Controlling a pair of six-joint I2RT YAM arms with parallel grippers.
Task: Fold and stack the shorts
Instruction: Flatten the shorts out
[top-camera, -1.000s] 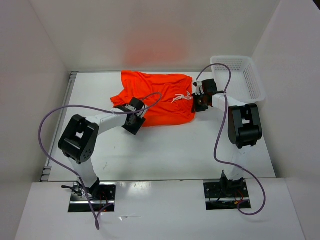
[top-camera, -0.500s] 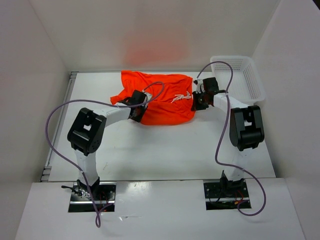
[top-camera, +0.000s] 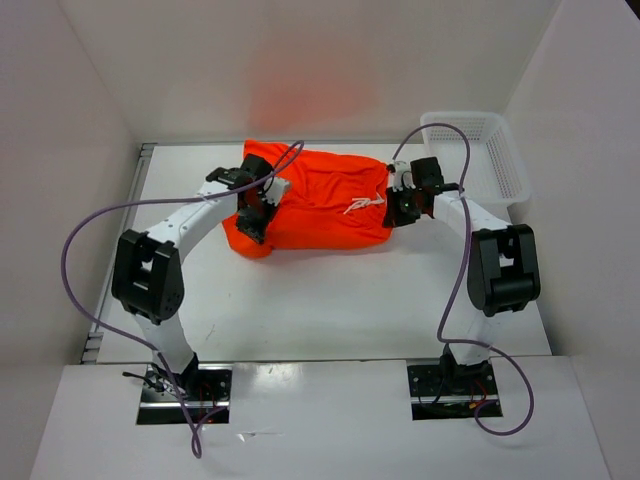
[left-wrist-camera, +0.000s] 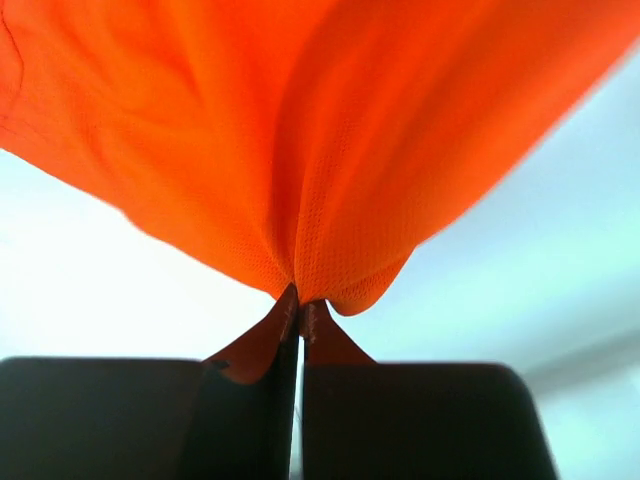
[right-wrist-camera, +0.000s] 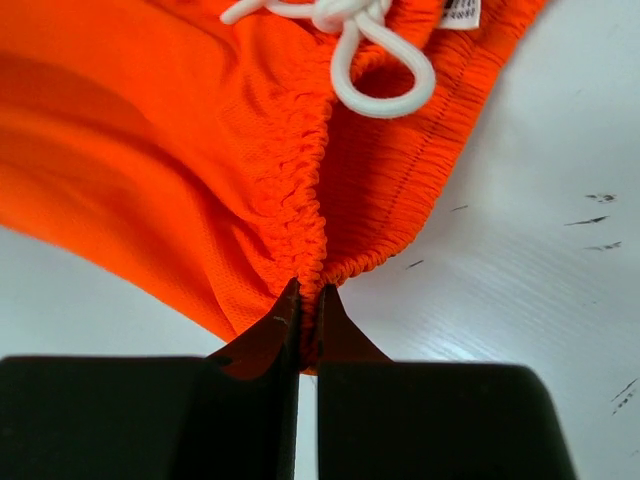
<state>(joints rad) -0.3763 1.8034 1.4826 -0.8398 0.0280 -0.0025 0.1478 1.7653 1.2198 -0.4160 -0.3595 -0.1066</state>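
Note:
The right gripper draws the shorts' pinched waistband back next and releases it on the bare near tabletop's open part, which lies back from the gripper.
The bright orange shorts (top-camera: 320, 205) lie across the far middle of the table, with the white drawstring (top-camera: 360, 203) toward their right end. My left gripper (top-camera: 252, 212) is shut on the shorts' left edge; in the left wrist view the orange fabric (left-wrist-camera: 300, 150) rises in a pinched fold from the gripper (left-wrist-camera: 300, 305). My right gripper (top-camera: 400, 208) is shut on the gathered elastic waistband (right-wrist-camera: 310, 230) at the shorts' right end, close under the drawstring loop (right-wrist-camera: 375, 70). The right gripper (right-wrist-camera: 310, 300) squeezes the band in a thin bunch.
A white mesh basket (top-camera: 480, 155) stands at the far right corner, just behind my right arm. White walls close in the table on the left, back and right. Purple cables loop above both arms.
My left gripper shut on the fabric at the shorts' left side and moved up, bunching that edge. The right gripper stayed shut on the waistband, barely shifting.

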